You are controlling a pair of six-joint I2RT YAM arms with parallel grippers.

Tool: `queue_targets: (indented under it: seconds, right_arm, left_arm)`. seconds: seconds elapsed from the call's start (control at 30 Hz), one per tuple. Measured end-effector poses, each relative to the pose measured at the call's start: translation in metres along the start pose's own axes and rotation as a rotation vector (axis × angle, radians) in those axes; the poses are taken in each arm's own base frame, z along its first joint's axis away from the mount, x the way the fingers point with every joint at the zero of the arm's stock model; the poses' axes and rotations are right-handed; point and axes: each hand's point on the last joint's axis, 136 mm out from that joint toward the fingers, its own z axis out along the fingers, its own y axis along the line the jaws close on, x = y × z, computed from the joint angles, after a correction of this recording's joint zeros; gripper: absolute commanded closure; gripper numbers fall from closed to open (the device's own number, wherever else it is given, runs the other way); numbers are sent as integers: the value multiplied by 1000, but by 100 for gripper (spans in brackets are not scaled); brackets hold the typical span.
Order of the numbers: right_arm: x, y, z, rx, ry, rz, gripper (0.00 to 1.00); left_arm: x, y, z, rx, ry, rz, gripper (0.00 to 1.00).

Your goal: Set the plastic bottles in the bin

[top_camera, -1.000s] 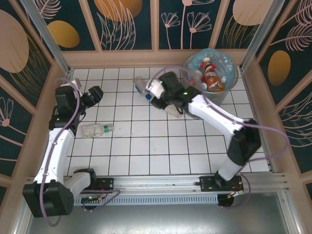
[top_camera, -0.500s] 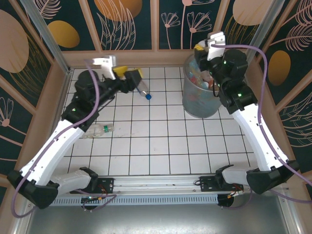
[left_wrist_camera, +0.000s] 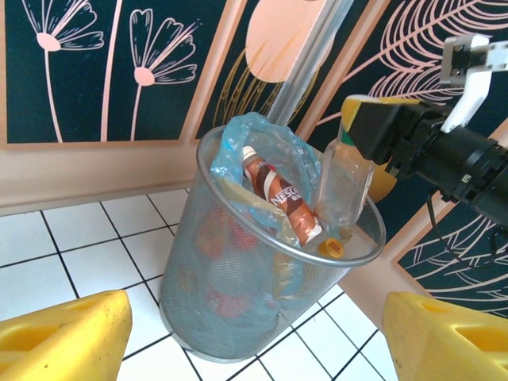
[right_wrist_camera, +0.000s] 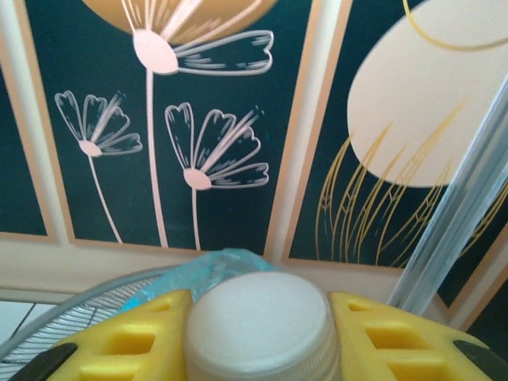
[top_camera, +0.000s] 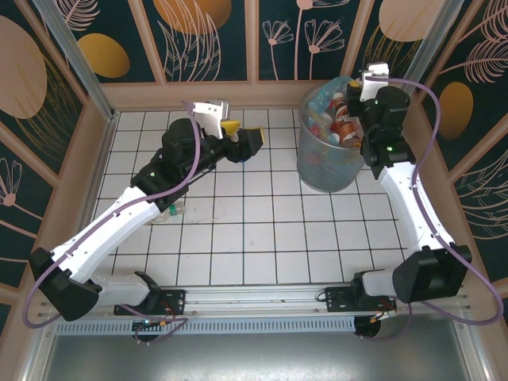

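Note:
My right gripper lowers the clear bottle deeper into the bin [top_camera: 337, 163] next and releases it beside the brown-labelled bottle, since its bottom already hangs inside the bin's rim.
The bin [top_camera: 337, 163] stands at the back right, a grey mesh basket with a blue liner, and several plastic bottles lie in it. A brown-labelled one [left_wrist_camera: 282, 198] sticks up beside an orange cap [left_wrist_camera: 332, 248]. My right gripper [top_camera: 363, 119] hangs over the bin's right rim, shut on a clear bottle [left_wrist_camera: 343, 182] whose white cap [right_wrist_camera: 258, 333] sits between the yellow fingers [right_wrist_camera: 127, 341]. My left gripper [top_camera: 242, 143] is open and holds nothing. It hovers at the back middle and faces the bin [left_wrist_camera: 238, 294]. Another bottle [top_camera: 171, 210] lies on the tiles, partly under the left arm.
Patterned walls with wooden frames close off the back and both sides. An aluminium post [top_camera: 425, 48] stands behind the bin. White tiles [top_camera: 262, 238] stretch between the arms and the bin.
The right arm swung from the middle of the floor up to the bin's rim, carrying a bottle. The left arm reached out from the left wall to the back middle, covering the blue-capped bottle.

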Motion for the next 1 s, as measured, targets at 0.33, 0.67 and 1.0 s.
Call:
queue_targets:
  seconds: [0.33, 0.67, 1.0]
  right_arm:
    - [32, -16, 15, -6, 16, 49, 82]
    - [66, -19, 41, -12, 78, 51, 73]
    - [76, -18, 48, -46, 77, 64, 66]
  left_arm:
    - [15, -8, 8, 30, 36, 13, 16]
    - [24, 0, 9, 0, 48, 11, 15]
    - [22, 14, -17, -72, -4, -3, 13]
